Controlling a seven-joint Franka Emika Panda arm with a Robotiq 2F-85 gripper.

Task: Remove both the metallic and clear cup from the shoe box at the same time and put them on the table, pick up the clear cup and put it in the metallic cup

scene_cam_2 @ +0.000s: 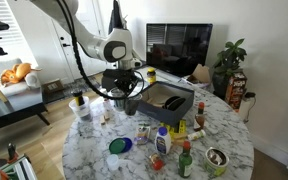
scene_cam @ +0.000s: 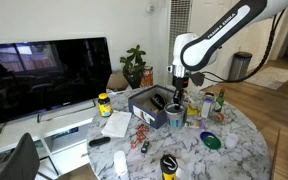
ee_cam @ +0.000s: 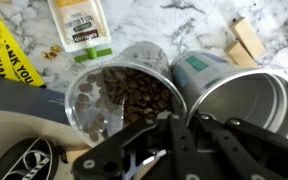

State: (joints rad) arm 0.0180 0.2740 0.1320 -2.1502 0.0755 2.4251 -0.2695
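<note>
Both cups will go down to the marble tabletop beside the shoe box next, and my gripper will let go of them there, because that spot is below my gripper.
In the wrist view the clear cup [ee_cam: 119, 100], holding coffee beans, stands rim to rim with the metallic cup [ee_cam: 246, 100]. My gripper [ee_cam: 181, 125] is shut with its fingers pinching the two touching walls together. Marble table [ee_cam: 184, 25] shows behind the cups. In both exterior views the gripper [scene_cam: 179, 93] [scene_cam_2: 127, 92] hangs at the end of the dark shoe box [scene_cam: 144, 104] [scene_cam_2: 174, 100]. The cups are plain to see there, just under the gripper. I cannot tell whether they rest on the table or hang above it.
Bottles, cans and jars crowd the round table [scene_cam: 239, 150] [scene_cam_2: 89, 150]. A white labelled pack [ee_cam: 79, 22], a yellow packet [ee_cam: 4, 55] and wooden blocks [ee_cam: 246, 40] lie close to the cups. A yellow can with a black top [scene_cam: 168, 165] stands at the table's edge.
</note>
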